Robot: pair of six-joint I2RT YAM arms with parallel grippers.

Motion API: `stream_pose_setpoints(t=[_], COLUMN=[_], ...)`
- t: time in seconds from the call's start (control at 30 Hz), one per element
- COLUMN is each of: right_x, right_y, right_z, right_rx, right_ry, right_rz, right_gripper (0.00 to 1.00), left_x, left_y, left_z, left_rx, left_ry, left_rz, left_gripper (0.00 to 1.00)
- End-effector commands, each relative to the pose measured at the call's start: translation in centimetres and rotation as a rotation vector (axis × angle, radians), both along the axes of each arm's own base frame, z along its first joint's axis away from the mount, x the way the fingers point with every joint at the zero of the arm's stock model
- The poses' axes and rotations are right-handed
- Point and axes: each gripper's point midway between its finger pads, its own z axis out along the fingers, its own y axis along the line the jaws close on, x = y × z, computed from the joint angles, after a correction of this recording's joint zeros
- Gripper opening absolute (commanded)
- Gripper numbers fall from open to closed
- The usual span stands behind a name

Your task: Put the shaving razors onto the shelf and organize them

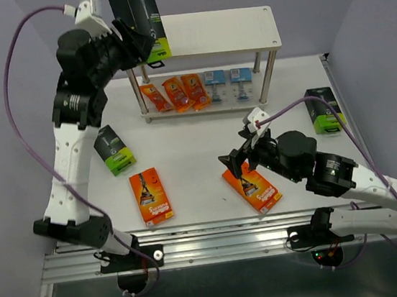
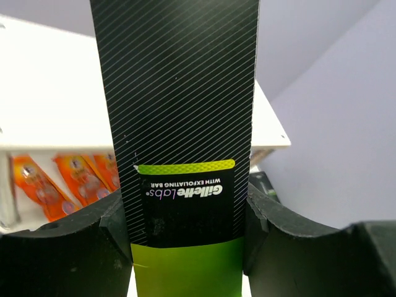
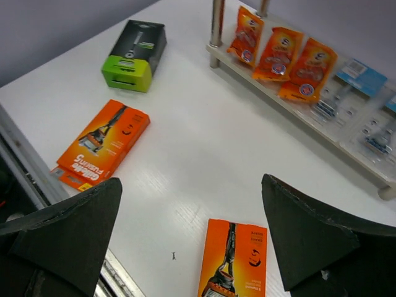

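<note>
I will next move the box outward with my left gripper, then lower and release it on the bare board end, outward and below, above the orange packets.
My left gripper [image 1: 143, 38] is shut on a tall black-and-lime-green razor box [image 1: 135, 11] and holds it upright over the left end of the shelf's top board [image 1: 221, 33]. In the left wrist view the box [image 2: 179, 93] fills the gap between the fingers [image 2: 74, 241]. The lower board [image 1: 179, 112] carries three orange foil packets [image 1: 176, 93] and two clear-blue blister packs [image 1: 228, 83]. My right gripper [image 1: 240, 163] is open and empty just above a flat orange box [image 1: 255, 188], which also shows in the right wrist view [image 3: 234, 260].
On the table lie a second flat orange box [image 1: 151, 195], a black-and-green box at the left [image 1: 114, 150] and another at the right [image 1: 324, 110]. A metal rail [image 1: 217, 240] runs along the near edge.
</note>
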Motion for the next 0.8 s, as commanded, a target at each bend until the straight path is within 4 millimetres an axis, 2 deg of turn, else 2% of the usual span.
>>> stream_pose_setpoints(t=[0.0, 0.03, 0.1, 0.13, 0.17, 0.2, 0.27, 0.3, 0.33, 0.37, 0.47, 0.53, 0.57, 0.67, 0.77], right_x=[2.2, 2.4, 2.6, 2.7, 2.7, 2.7, 2.8, 2.9, 3.0, 3.3, 3.4, 3.3, 3.3, 3.3, 3.4], right_y=[-1.9, -2.0, -2.0, -1.9, -1.9, -1.7, -1.5, -1.6, -1.6, -1.9, -2.1, -2.1, -2.2, -2.2, -2.3], right_z=[2.4, 2.3, 2.2, 2.1, 2.0, 1.9, 1.7, 1.6, 1.6, 1.5, 1.4, 1.4, 1.4, 1.2, 1.1], right_rx=[0.086, 0.086, 0.087, 0.090, 0.089, 0.089, 0.095, 0.094, 0.097, 0.096, 0.104, 0.110, 0.112, 0.116, 0.116], right_ry=[-0.021, -0.022, -0.020, -0.013, -0.010, -0.006, 0.006, 0.009, 0.012, 0.013, 0.019, 0.023, 0.024, 0.029, 0.031], right_rz=[-0.187, -0.204, -0.212, -0.217, -0.221, -0.214, -0.223, -0.231, -0.236, -0.264, -0.280, -0.276, -0.283, -0.288, -0.295], right_gripper=[1.00, 1.00, 1.00, 1.00, 1.00, 1.00, 1.00, 1.00, 1.00, 1.00, 1.00, 1.00, 1.00, 1.00, 1.00], left_x=[1.7, 4.1, 4.8, 5.1, 6.5, 7.6, 8.6, 9.6, 10.1, 11.2, 12.4, 13.3, 13.7, 14.8, 16.3], left_y=[-1.3, -2.0, -2.0, -0.9, -0.7, -0.1, 0.1, 0.6, 1.0, 1.0, 1.0, 1.4, 1.6, 2.4, 3.6], left_z=[4.5, 1.4, 1.9, 3.3, 2.6, 0.6, 0.0, -1.0, -1.0, -2.7, -4.1, -5.0, -5.5, -6.4, -7.4], left_rx=[0.114, 0.141, 0.153, 0.141, 0.136, 0.090, 0.061, 0.047, 0.051, 0.052, 0.049, 0.054, 0.058, 0.067, 0.074], left_ry=[-0.158, -0.070, -0.089, -0.120, -0.118, -0.048, -0.069, -0.034, -0.034, 0.014, 0.058, 0.077, 0.084, 0.097, 0.119], left_rz=[-0.255, -0.316, -0.384, -0.363, -0.369, -0.400, -0.444, -0.420, -0.409, -0.412, -0.413, -0.376, -0.364, -0.327, -0.260], left_gripper=[0.00, 0.00, 0.00, 0.00, 0.00, 0.00, 0.00, 0.00, 0.00, 0.00, 0.02, 0.13, 0.26, 0.52, 0.68])
